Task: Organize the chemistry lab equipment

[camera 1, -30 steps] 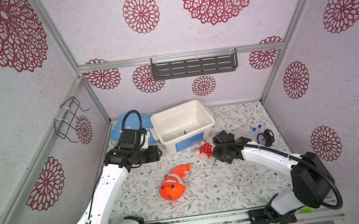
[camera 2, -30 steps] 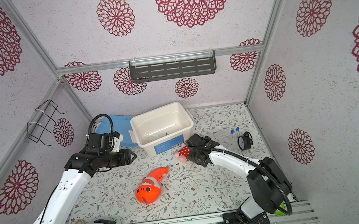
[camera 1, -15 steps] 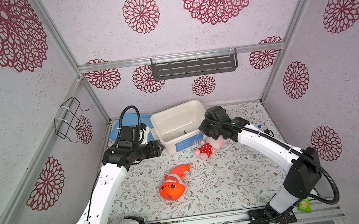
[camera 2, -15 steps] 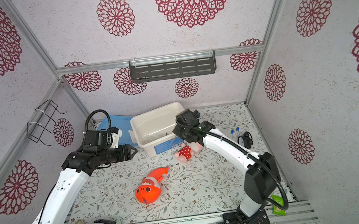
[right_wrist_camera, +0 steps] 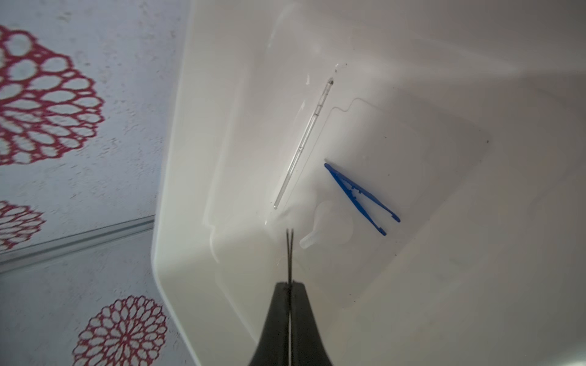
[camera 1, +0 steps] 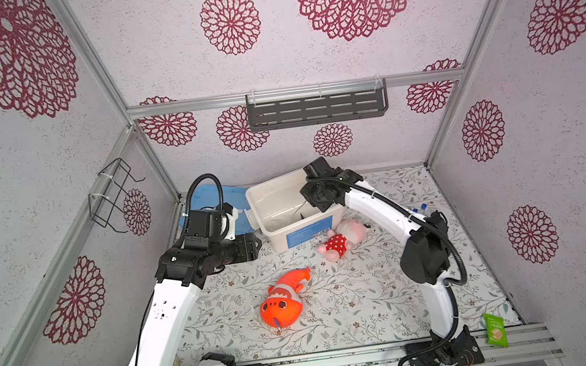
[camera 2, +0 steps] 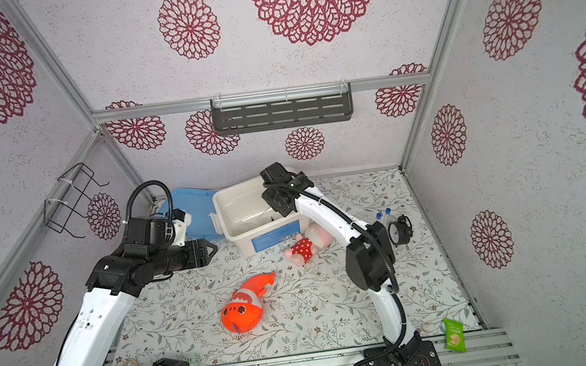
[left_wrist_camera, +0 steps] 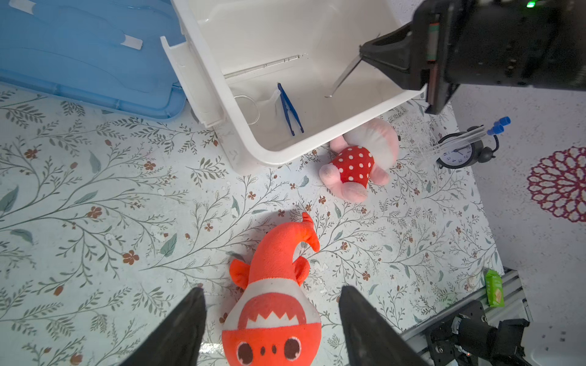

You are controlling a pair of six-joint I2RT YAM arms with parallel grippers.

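Observation:
The tip of the tool still hangs above the bottom of the white bin. My right gripper will next go down into the bin toward the dark blue tweezers (right_wrist_camera: 349, 189) to let go of the slim metal tool (right_wrist_camera: 289, 253).
My right gripper (right_wrist_camera: 289, 285) is shut on a slim metal tool (right_wrist_camera: 289, 253) and hangs over the open white bin (camera 1: 309, 233). The left wrist view shows the tool (left_wrist_camera: 342, 77) pointing down into the bin. On the bin floor lie dark blue tweezers (right_wrist_camera: 361, 198), a thin clear rod (right_wrist_camera: 302, 142) and clear round glassware (left_wrist_camera: 250, 107). Two blue-capped tubes (left_wrist_camera: 459, 139) stand beside a clock at the right. My left gripper (left_wrist_camera: 272, 317) is open and empty, left of the bin in both top views (camera 1: 255, 243).
A blue lid (camera 1: 210, 201) lies behind my left arm. An orange plush fish (camera 1: 285, 299) and a pink doll (camera 1: 340, 241) lie on the floral mat. A black alarm clock (camera 2: 398, 232) stands at the right, and a green packet (camera 1: 495, 330) sits on the front rail.
My right gripper has risen from the mat beside the doll and swung back over the bin, still shut on the tool. My left gripper has opened slightly wider.

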